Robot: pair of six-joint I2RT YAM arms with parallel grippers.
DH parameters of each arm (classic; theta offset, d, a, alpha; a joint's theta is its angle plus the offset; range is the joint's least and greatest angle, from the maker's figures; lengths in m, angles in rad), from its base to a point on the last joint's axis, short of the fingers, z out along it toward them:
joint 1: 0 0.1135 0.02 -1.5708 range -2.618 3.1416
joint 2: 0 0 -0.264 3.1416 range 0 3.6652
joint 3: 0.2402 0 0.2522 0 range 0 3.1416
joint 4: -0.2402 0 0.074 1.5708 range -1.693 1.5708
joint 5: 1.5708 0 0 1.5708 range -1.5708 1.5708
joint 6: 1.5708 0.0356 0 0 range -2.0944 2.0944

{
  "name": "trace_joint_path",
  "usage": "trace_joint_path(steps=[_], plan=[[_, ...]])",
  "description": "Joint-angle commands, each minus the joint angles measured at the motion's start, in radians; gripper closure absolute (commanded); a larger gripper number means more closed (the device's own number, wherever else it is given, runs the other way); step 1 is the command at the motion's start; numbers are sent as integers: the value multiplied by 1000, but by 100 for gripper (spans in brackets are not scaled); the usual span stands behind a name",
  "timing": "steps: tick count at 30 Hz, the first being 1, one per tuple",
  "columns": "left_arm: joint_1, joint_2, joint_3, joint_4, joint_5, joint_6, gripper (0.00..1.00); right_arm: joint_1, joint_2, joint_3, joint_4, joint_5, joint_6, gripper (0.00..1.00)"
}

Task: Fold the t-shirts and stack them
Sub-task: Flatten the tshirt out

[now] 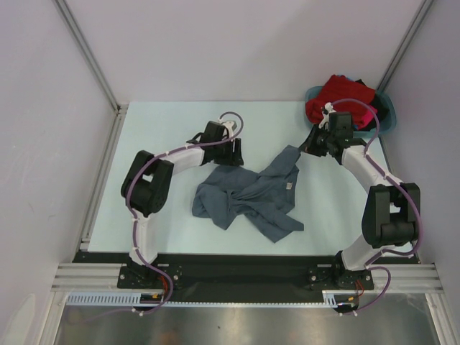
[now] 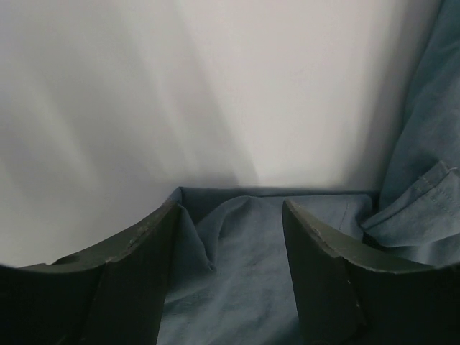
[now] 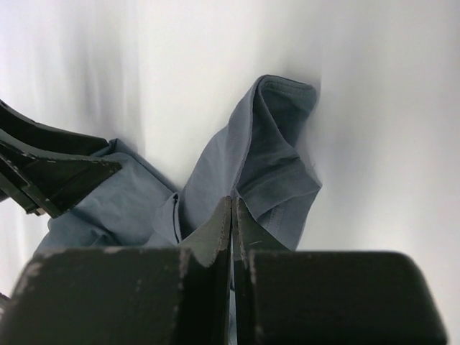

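The robot's left gripper should slide along the far edge of the shirt and close on the corner fold, because that fold is to the gripper's left in the top view.
The slate-grey t-shirt (image 1: 244,194) lies crumpled mid-table, its white neck label (image 1: 290,185) showing. My left gripper (image 1: 236,154) is at its far left edge. In the left wrist view it (image 2: 230,205) is open, with grey cloth (image 2: 237,273) lying between the fingers. My right gripper (image 1: 305,147) is at the shirt's far right corner. In the right wrist view it (image 3: 233,205) is shut on a fold of the grey shirt (image 3: 273,158). A red shirt (image 1: 345,93), with pink and dark cloth beside it, fills the basin.
The teal plastic basin (image 1: 388,123) stands at the back right corner, just behind my right arm. Metal frame rails run along the table's left edge (image 1: 100,172). The left gripper's fingers (image 3: 50,172) show at the left of the right wrist view.
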Motion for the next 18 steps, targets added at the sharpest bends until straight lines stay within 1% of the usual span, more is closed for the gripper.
trace_joint_path(steps=[1, 3, 6, 8, 10, 11, 13, 14, 16, 18], plan=[[-37, 4, -6, -31, -52, 58, 35, 1, -47, 14, -6, 15, -27, 100], [-51, -11, -36, -32, -88, 67, 35, -1, -48, 17, -9, 15, -29, 100], [-59, -45, -86, -40, -190, 67, 35, -1, -48, 17, -10, 17, -27, 100], [-62, -57, -105, -51, -313, 65, 34, -1, -50, 15, -6, 12, -24, 100], [-62, -54, -96, -77, -396, 64, 33, -1, -48, 14, -4, 1, -20, 100], [-62, -47, -90, -84, -469, 65, 33, -1, -47, 14, -3, 0, -18, 100], [-62, -31, -64, -118, -543, 67, 33, -1, -48, 14, -3, -2, -20, 100], [-62, -24, -56, -126, -586, 71, 33, -1, -47, 14, -4, -2, -20, 100], [-62, -10, -45, -138, -605, 78, 36, -1, -48, 12, -6, 1, -23, 100], [-62, -8, -45, -137, -605, 78, 44, -1, -50, 14, -9, 3, -24, 100]])
